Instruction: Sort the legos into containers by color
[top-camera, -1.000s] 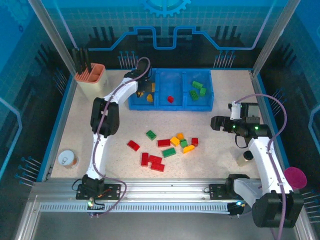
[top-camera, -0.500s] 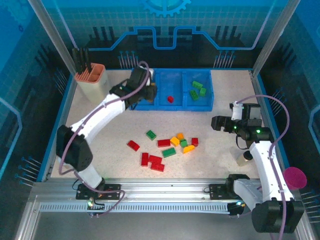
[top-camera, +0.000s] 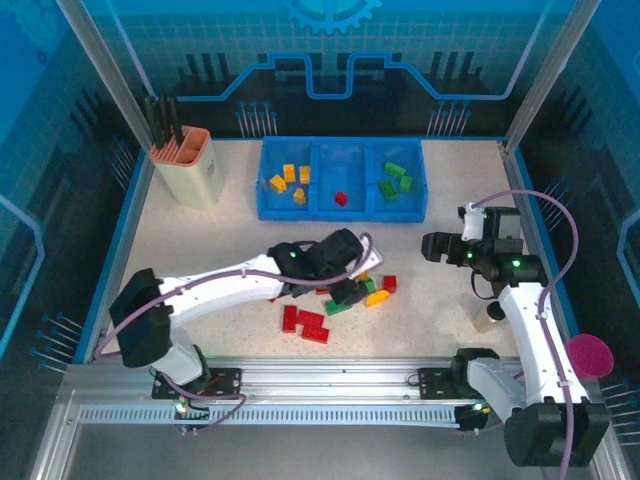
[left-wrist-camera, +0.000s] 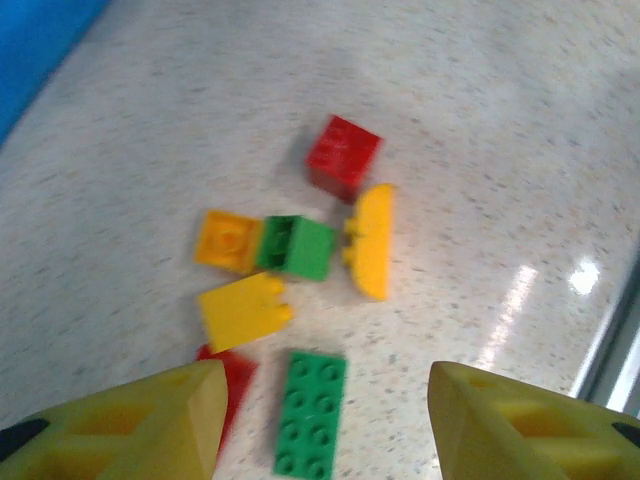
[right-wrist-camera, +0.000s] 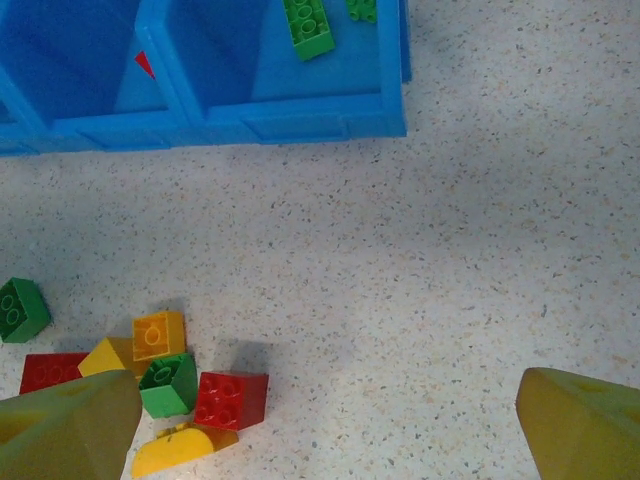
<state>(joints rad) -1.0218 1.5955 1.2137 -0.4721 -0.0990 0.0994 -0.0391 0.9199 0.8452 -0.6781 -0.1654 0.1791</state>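
Observation:
Next, my left gripper shifts toward my right gripper and lowers its open fingers astride the curved yellow lego (top-camera: 377, 298) (left-wrist-camera: 371, 242), which lies below and over that way.
The blue tray (top-camera: 340, 212) stands at the back: yellow legos (top-camera: 288, 180) in its left container, one red lego (top-camera: 341, 198) in the middle, green legos (top-camera: 394, 180) on the right. Loose legos lie mid-table: red ones (top-camera: 306, 323), a red square (top-camera: 389, 283), an orange one (top-camera: 377, 297). My left gripper (top-camera: 349, 290) hovers over this pile, open. In the left wrist view a green oblong lego (left-wrist-camera: 310, 412) lies on the table between the left gripper (left-wrist-camera: 328, 400) fingers, untouched. My right gripper (top-camera: 432, 246) hangs open to the right, and the right gripper (right-wrist-camera: 330, 420) has bare table under it.
A beige cup with an orange rim (top-camera: 183, 163) stands at the back left. A pink cup (top-camera: 590, 355) sits at the near right, and a small white object (top-camera: 490, 316) by the right arm. The tray's front wall (right-wrist-camera: 290, 125) faces the right wrist.
My left arm swung from the tray's left container over to the pile, and its jaws have spread wider. The right arm has not moved.

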